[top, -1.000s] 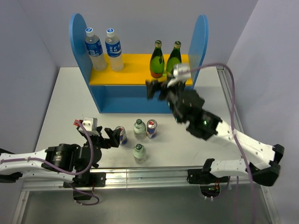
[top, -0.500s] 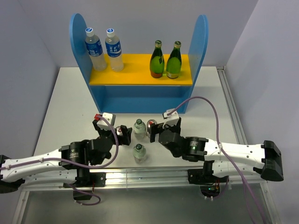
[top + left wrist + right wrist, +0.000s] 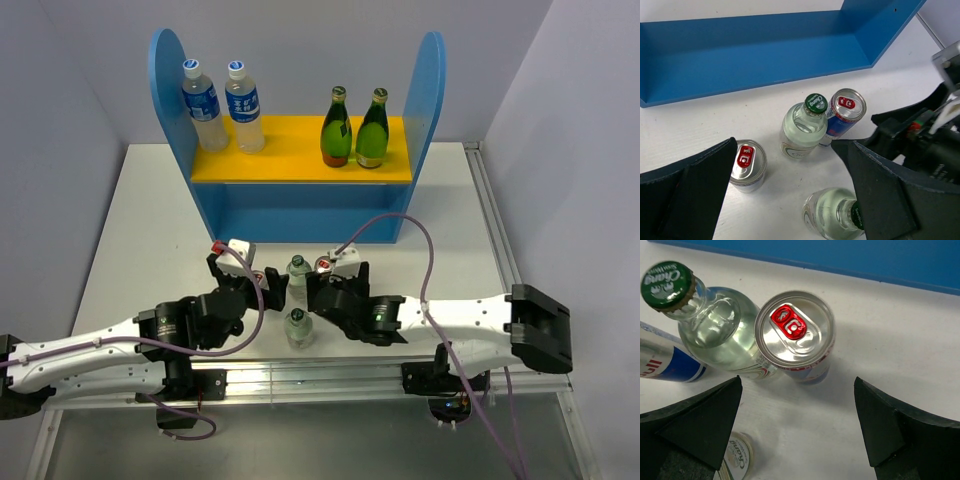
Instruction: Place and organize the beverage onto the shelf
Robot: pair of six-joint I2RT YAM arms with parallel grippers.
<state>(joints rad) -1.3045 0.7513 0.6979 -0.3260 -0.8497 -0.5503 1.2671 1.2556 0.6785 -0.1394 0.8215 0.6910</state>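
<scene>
The silver can is past my open fingers, close against the far bottle, so next my right gripper will go down outward, toward that bottle, around the can.
The blue shelf (image 3: pixel 170 70) has a yellow upper board (image 3: pixel 290 160) holding two water bottles (image 3: pixel 205 105) and two green bottles (image 3: pixel 336 128). Its lower tier (image 3: pixel 755 50) holds nothing. On the table in front stand two cans and two clear green-capped bottles. My left gripper (image 3: pixel 785 150) is open and well above the table. The left can (image 3: pixel 747 160) is below its left finger and the near bottle (image 3: pixel 835 217) below its right finger. My right gripper (image 3: pixel 797 390) is open and hovers just near of the right can (image 3: pixel 795 332), beside the far bottle (image 3: pixel 715 325).
Both arms crowd the drinks cluster (image 3: pixel 296 272). The right arm's black body (image 3: pixel 920 145) is close to my left gripper's right finger. The white table (image 3: pixel 150 220) ends in a metal rail (image 3: pixel 320 375) at the near edge. Grey walls stand close on both sides.
My right arm has come down from the shelf's upper board to the table and now hovers by the right can. My left gripper has moved forward and right toward the left can.
</scene>
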